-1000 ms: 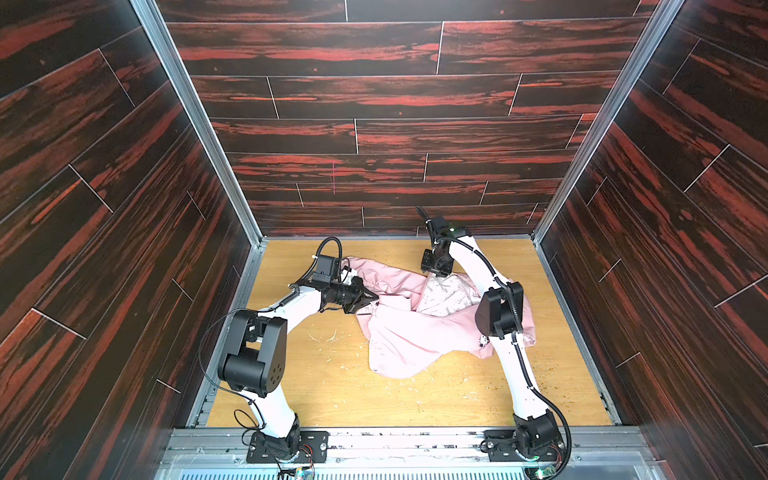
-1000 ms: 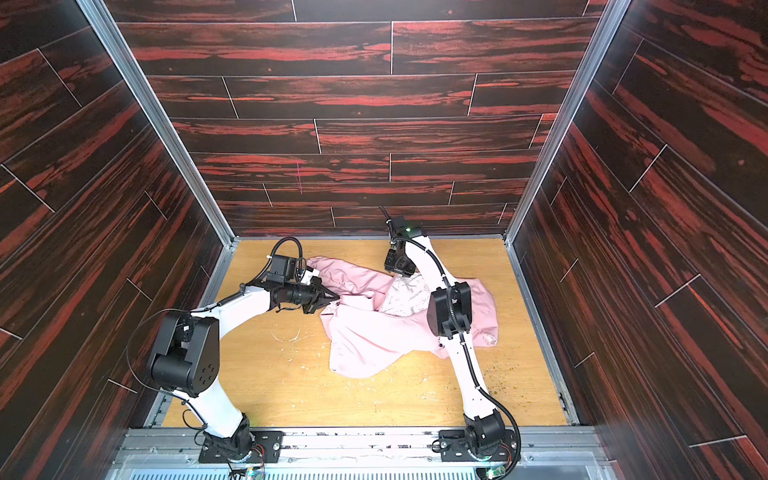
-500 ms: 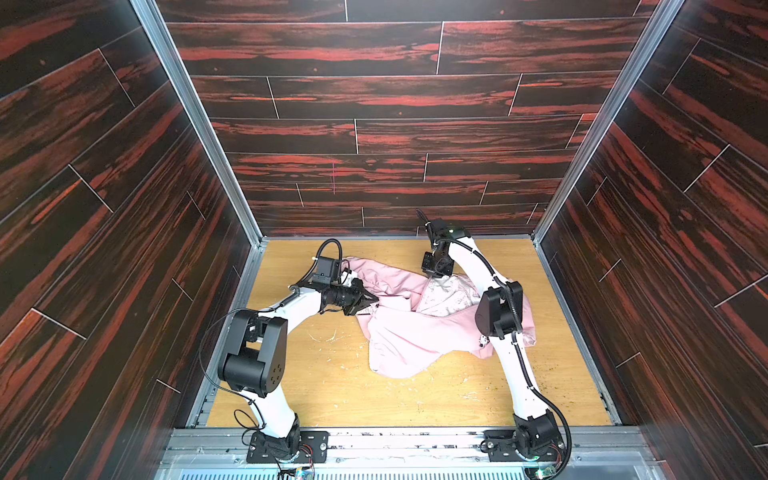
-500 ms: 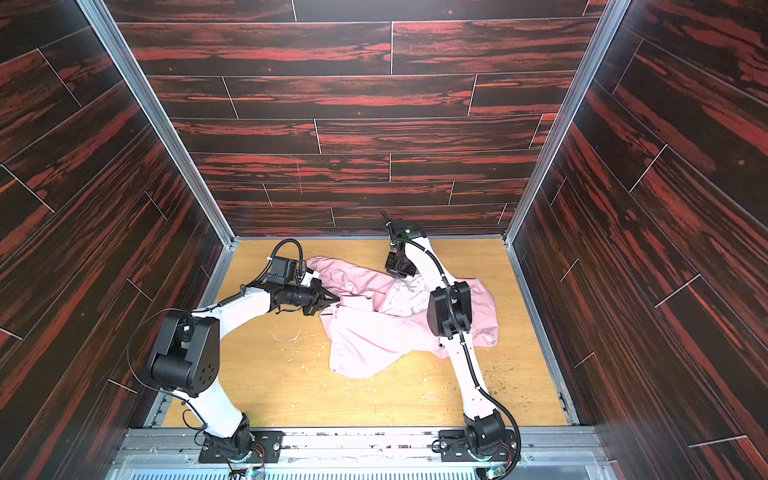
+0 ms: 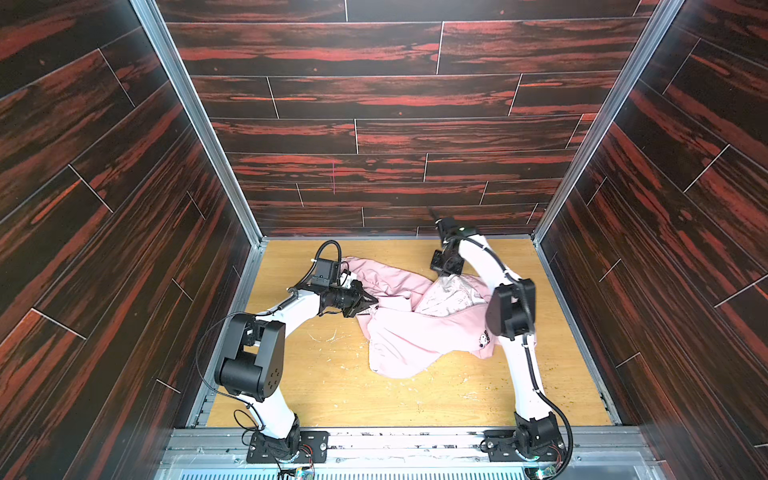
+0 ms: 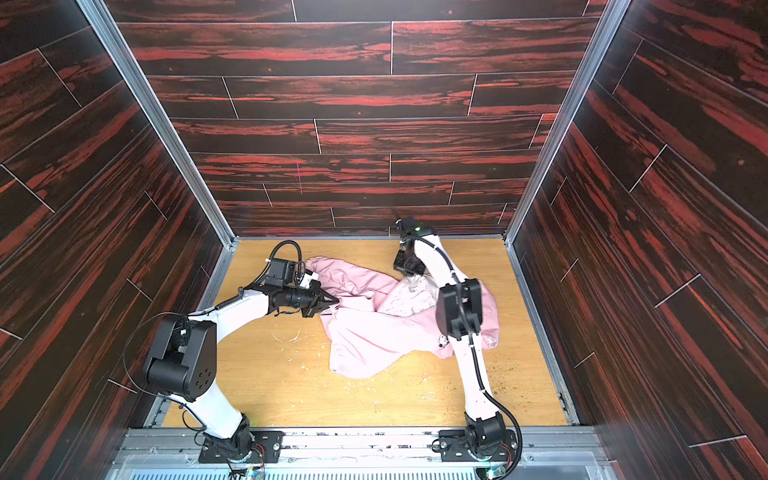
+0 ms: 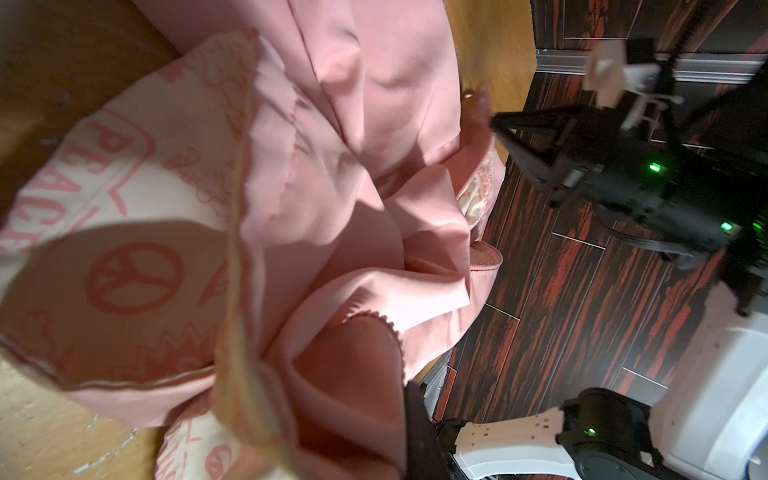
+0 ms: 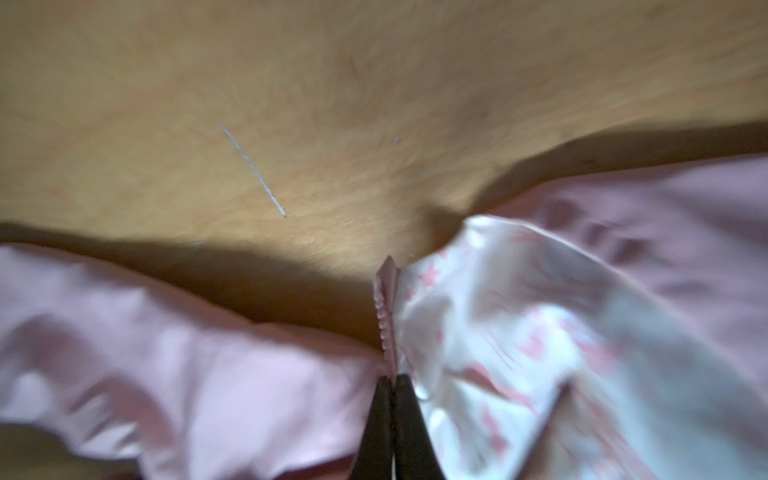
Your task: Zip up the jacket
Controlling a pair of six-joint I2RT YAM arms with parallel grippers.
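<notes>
I need to pull the toothed zipper edge back and away from my left gripper with my right gripper, across the pale printed lining (image 5: 460, 296) (image 8: 504, 344), to release it, because the front lies open.
The light pink jacket (image 5: 415, 332) lies crumpled and open on the wooden floor in both top views, its pale printed lining (image 6: 409, 297) showing near the middle and its small logo (image 5: 483, 340) beside the right arm. My left gripper (image 5: 372, 300) is shut on a bunched front edge at the jacket's left side. In the left wrist view, fabric (image 7: 332, 232) covers the jaws and only one dark finger (image 7: 419, 436) shows. My right gripper (image 8: 392, 384) is shut on the jacket's toothed zipper edge (image 8: 385, 316) at its far side (image 6: 409, 272).
Dark red plank walls (image 5: 374, 137) close in the wooden floor (image 5: 332, 395) on three sides, with a metal rail (image 5: 415, 440) at the front. The right arm's elbow (image 5: 510, 309) hangs over the jacket's right part. White scuffs (image 5: 328, 336) mark the floor.
The right gripper has closed on the jacket's zipper edge. The left gripper stays shut on the fabric, and the right arm has moved to the right while the left has barely moved.
</notes>
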